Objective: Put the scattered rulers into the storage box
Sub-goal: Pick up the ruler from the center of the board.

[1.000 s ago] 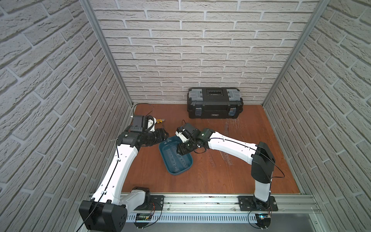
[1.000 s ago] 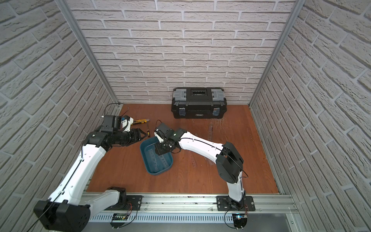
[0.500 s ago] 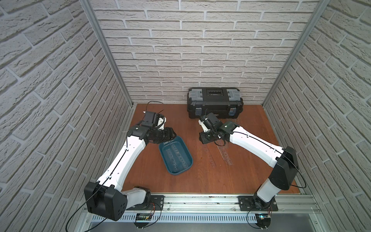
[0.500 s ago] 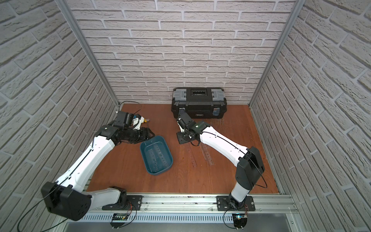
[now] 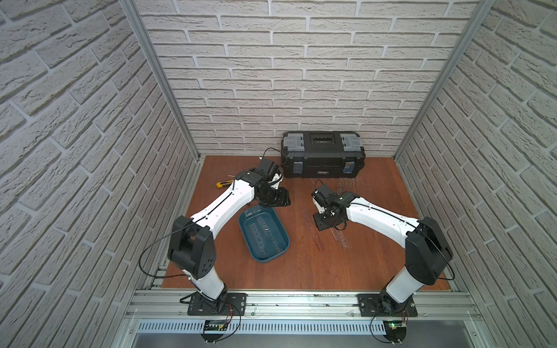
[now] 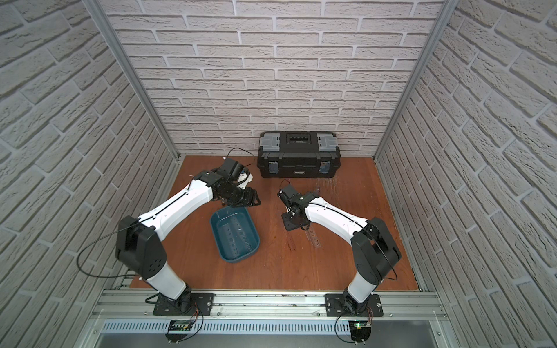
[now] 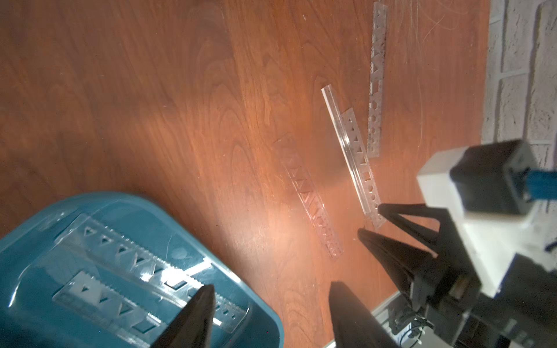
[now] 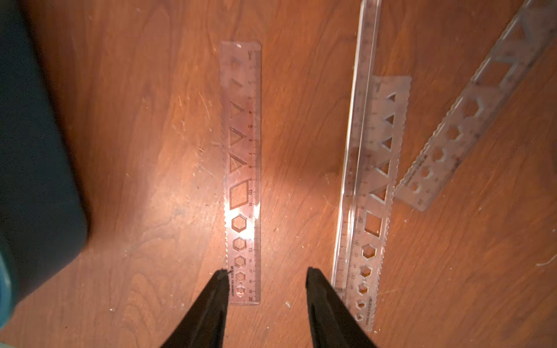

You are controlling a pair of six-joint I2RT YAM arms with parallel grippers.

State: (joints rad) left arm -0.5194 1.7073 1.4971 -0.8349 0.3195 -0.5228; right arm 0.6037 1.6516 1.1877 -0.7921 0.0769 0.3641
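My right gripper should move off the lone ruler and go down with its fingers on both sides of the long clear ruler's middle (image 8: 351,182), because its open fingers are hanging beside the long clear ruler.
The storage box (image 5: 282,241) (image 6: 254,241) is a teal tray left of centre; two clear rulers (image 7: 135,259) lie flat inside it. My left gripper (image 7: 271,289) (image 5: 278,200) hovers open and empty over the tray's far rim. To the right, several more rulers lie loose on the wood. One stencil ruler (image 8: 242,168) lies alone. A long clear ruler (image 8: 358,150) overlaps another stencil ruler (image 8: 381,186), and one more (image 8: 470,120) lies slanted beyond. My right gripper (image 8: 267,271) (image 5: 324,223) is open above the lone ruler's near end, holding nothing.
A black toolbox (image 5: 322,153) stands against the back wall. A yellow-and-black utility knife (image 5: 224,183) lies at the back left, behind my left arm. Brick walls close three sides, and a metal rail (image 5: 301,301) runs along the front edge.
My right gripper left the tray, swung toward the toolbox, then came to the loose rulers right of the tray. My left gripper moved from the tray's left side to behind it.
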